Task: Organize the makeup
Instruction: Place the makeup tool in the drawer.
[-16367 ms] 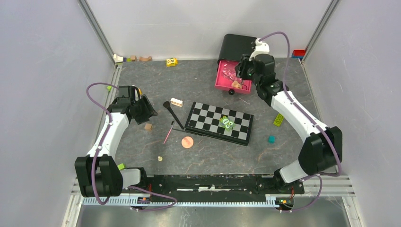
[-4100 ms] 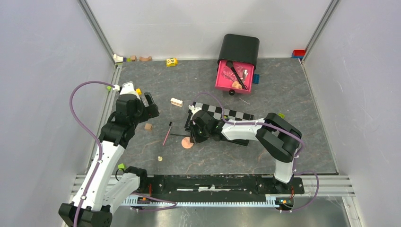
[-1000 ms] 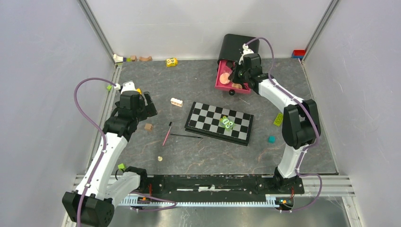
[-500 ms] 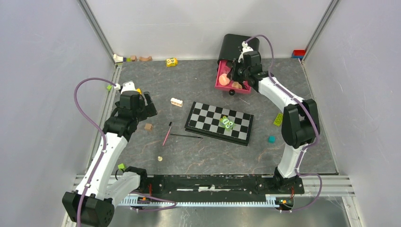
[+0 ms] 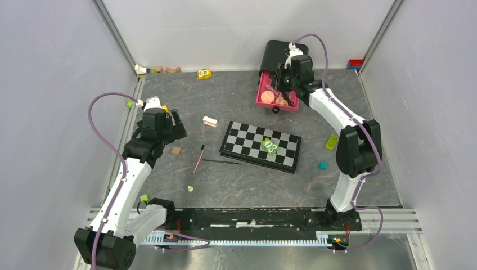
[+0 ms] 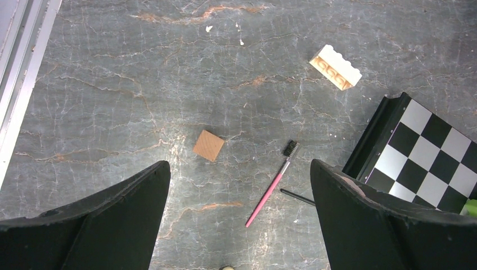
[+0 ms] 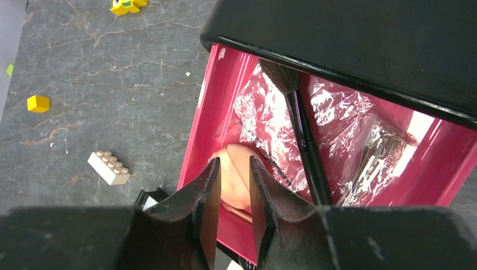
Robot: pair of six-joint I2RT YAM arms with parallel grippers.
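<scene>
The neck of the pencil brush lies clear of the dark pencil (image 6: 297, 197), so next I need to move my left gripper down and to the right in the top view onto that neck.
A pink drawer (image 5: 260, 95) stands pulled out of a black box (image 5: 279, 53) at the back. The round peach puff (image 5: 268, 97) lies in its front left corner, and a black long-handled brush (image 7: 304, 140) lies on crinkled foil further in. My right gripper (image 5: 283, 82) hovers just above the puff (image 7: 233, 185), its jaws a narrow gap apart with nothing clamped. A pink-handled pencil brush (image 6: 273, 185) and a thin dark pencil (image 6: 297, 197) lie on the table left of the chequered board (image 5: 261, 146). My left gripper (image 6: 239, 225) hangs wide open above them.
Toy blocks are scattered about: a brown cube (image 5: 176, 151), a cream brick (image 5: 210, 121), a yellow piece (image 5: 204, 73), green ones on the board (image 5: 270, 146), a green brick (image 5: 331, 142) and a teal cube (image 5: 323, 165). Walls close in on three sides.
My right gripper's jaws have parted and the puff has dropped from them into the drawer's front left corner. That gripper has drawn back slightly. The left arm has risen and opened its gripper wider.
</scene>
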